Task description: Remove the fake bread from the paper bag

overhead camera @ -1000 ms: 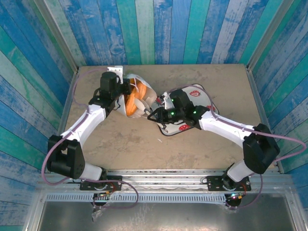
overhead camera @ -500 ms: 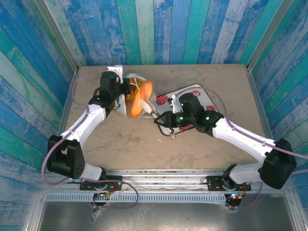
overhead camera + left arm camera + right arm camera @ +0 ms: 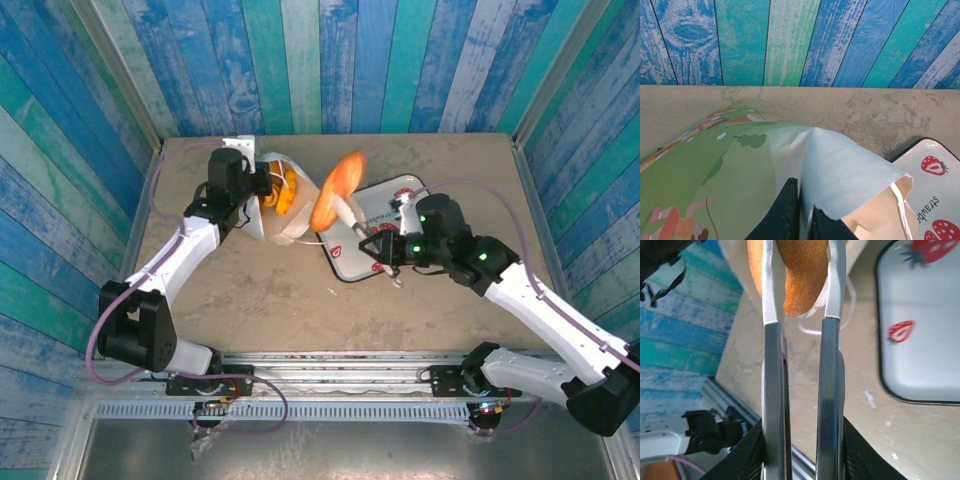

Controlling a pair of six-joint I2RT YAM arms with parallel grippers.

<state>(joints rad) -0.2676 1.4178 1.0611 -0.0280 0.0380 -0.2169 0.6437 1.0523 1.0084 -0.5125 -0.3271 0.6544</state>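
The tray's end by the bag is below my right gripper. I should turn my right gripper next, lower the long orange piece of fake bread onto that end and release it.
The paper bag (image 3: 283,222) stands at the back left of the table, its mouth tilted toward the right. My left gripper (image 3: 257,190) is shut on the bag's rim; in the left wrist view its jaws (image 3: 804,207) pinch the white paper edge of the bag (image 3: 840,165). Orange fake bread (image 3: 284,194) still shows inside the mouth. My right gripper (image 3: 368,245) is shut on one long orange piece of fake bread (image 3: 337,187), held in the air between the bag and the tray. In the right wrist view that piece (image 3: 801,277) sits between the two long fingers (image 3: 771,290).
A white strawberry-print tray (image 3: 392,205) lies right of the bag, under the right arm; its corner also shows as the tray (image 3: 932,195) and the tray (image 3: 925,325). The bag's white cord handle (image 3: 812,330) lies on the table. Blue plank walls close in the back and sides.
The right gripper has drawn back to the right and upward, pulling the orange bread out of the bag's mouth. The left gripper has kept its hold on the bag's rim.
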